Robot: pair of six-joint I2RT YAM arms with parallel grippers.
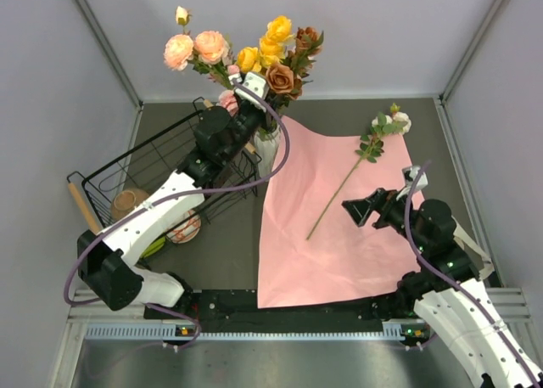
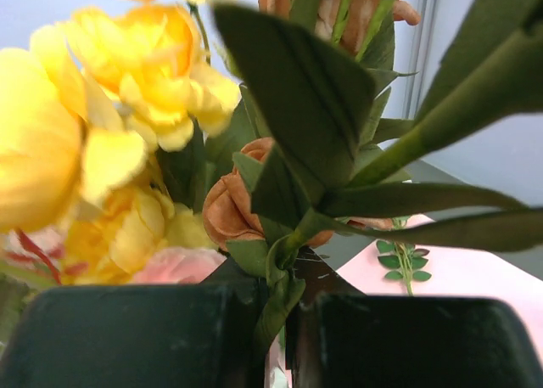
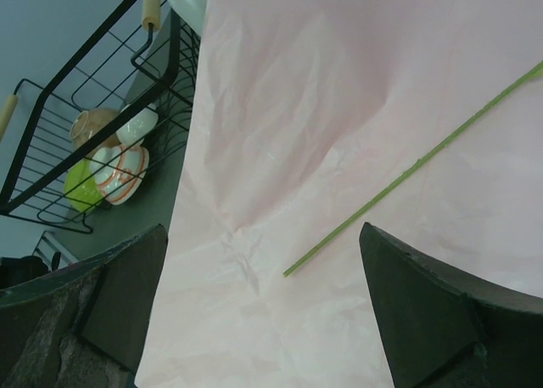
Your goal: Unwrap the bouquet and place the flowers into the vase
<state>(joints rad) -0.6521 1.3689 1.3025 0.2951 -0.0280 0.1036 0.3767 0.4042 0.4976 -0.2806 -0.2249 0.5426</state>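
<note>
I should next lower the green stem toward the white vase with my left gripper and let it go, as its brown blooms are still high over the vase.
Most of the flowers, pink, yellow and brownish, stand in the white vase at the back middle. My left gripper is among them, shut on a green stem, with yellow blooms and a brown bud close in front. The bouquet's pink paper lies spread flat on the table. One cream flower lies on it, its long stem pointing to the near left. My right gripper hovers open over the paper, and the stem's end lies on the paper, beyond its fingertips.
A black wire basket stands at the left, holding a brown pot, a striped bowl and a wooden handle. Grey walls close in the back and both sides.
</note>
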